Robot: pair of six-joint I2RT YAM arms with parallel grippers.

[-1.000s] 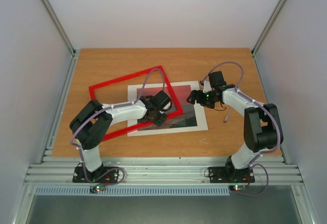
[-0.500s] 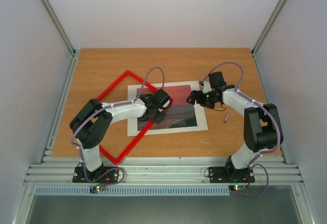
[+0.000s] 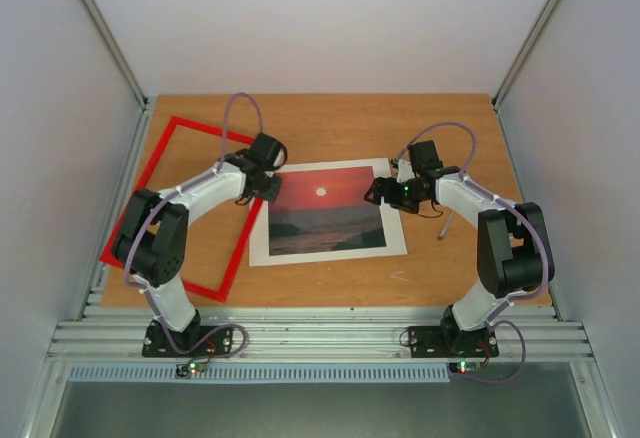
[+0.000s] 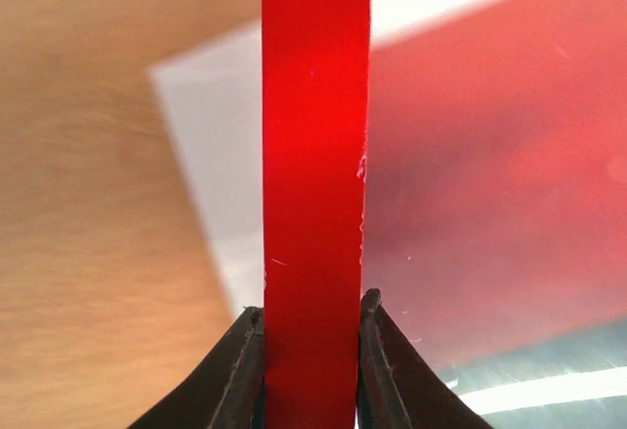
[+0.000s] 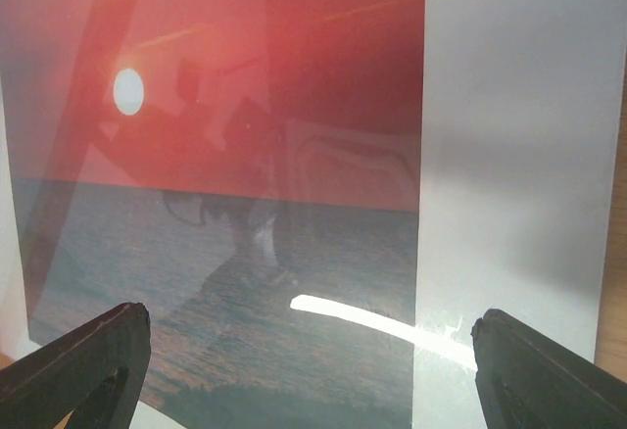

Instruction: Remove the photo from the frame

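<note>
Next I will move my left gripper to the left in the top view, lower onto bare tabletop and release the frame, as the frame's red bar overlaps the photo (image 3: 325, 208).
The red frame (image 3: 160, 170) is held up above the left of the table, apart from the photo except where its right rail overlaps the sheet's left edge. My left gripper (image 3: 262, 171) is shut on that right rail, the red bar (image 4: 313, 155) standing between its fingers (image 4: 240, 360). The sunset photo (image 3: 325, 208), with its white border, lies flat at the table's middle. My right gripper (image 3: 385, 193) is open over the photo's right edge, its fingertips (image 5: 83, 351) wide apart above the print (image 5: 225, 204) and white border (image 5: 509, 155), nothing between them.
The wooden table (image 3: 330, 118) is walled in white on three sides. A small thin stick (image 3: 444, 226) lies right of the photo. The arm bases stand on the metal rail (image 3: 320, 338) at the near edge.
My left gripper has swung the red frame off the photo, from the middle over to the left side of the table, uncovering the print. The right arm has not moved.
</note>
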